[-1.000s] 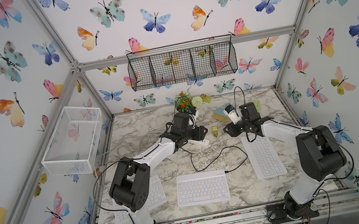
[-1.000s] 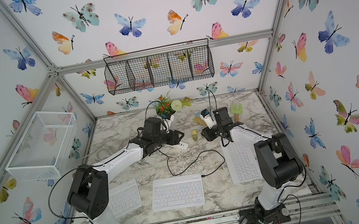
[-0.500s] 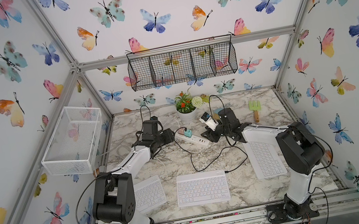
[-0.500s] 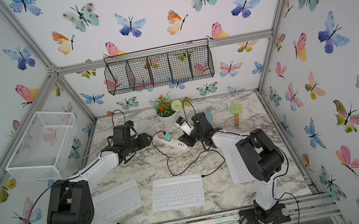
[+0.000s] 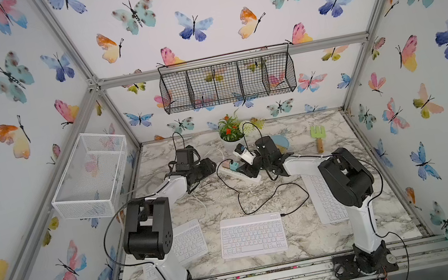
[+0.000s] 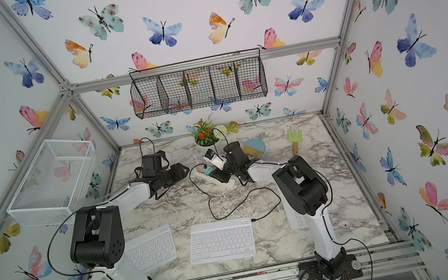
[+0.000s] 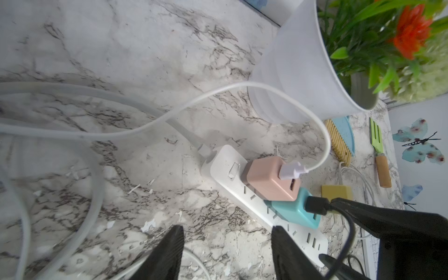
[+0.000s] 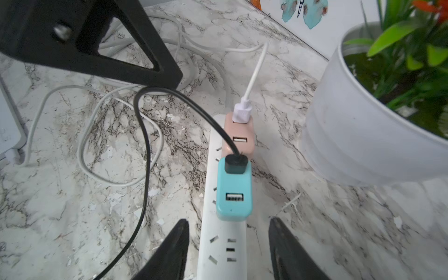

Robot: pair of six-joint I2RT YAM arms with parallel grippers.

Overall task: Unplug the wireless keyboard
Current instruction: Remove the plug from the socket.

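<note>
I will next move the open fingers of my right gripper forward along the power strip. They will close on the bare sides of the teal adapter (image 5: 234,165) (image 8: 234,194) just past them, clear of the plug.
The wireless keyboard (image 5: 252,235) (image 6: 222,240) lies flat at the front middle of the table. A black cable (image 5: 258,200) (image 8: 143,169) runs from its right end to a black USB plug (image 8: 236,163) (image 7: 315,206) seated in a teal adapter (image 8: 234,194) (image 7: 294,208) on the white power strip (image 5: 243,176) (image 8: 223,242). My right gripper (image 8: 229,228) (image 5: 248,170) is open, its jaws standing either side of the strip just short of the teal adapter. My left gripper (image 7: 228,244) (image 5: 208,165) is open above bare table beside the strip.
A pink adapter (image 8: 240,135) with a white plug (image 8: 242,112) sits beside the teal one. Close behind stands a white plant pot (image 5: 230,138). Two other white keyboards (image 5: 190,240) (image 5: 324,197) lie partly under the arms. A brush (image 5: 280,141) and a green fork (image 5: 318,136) lie at the back right.
My right gripper has moved left and come down over the power strip. My left gripper swung left away from the strip, then edged back toward it.
</note>
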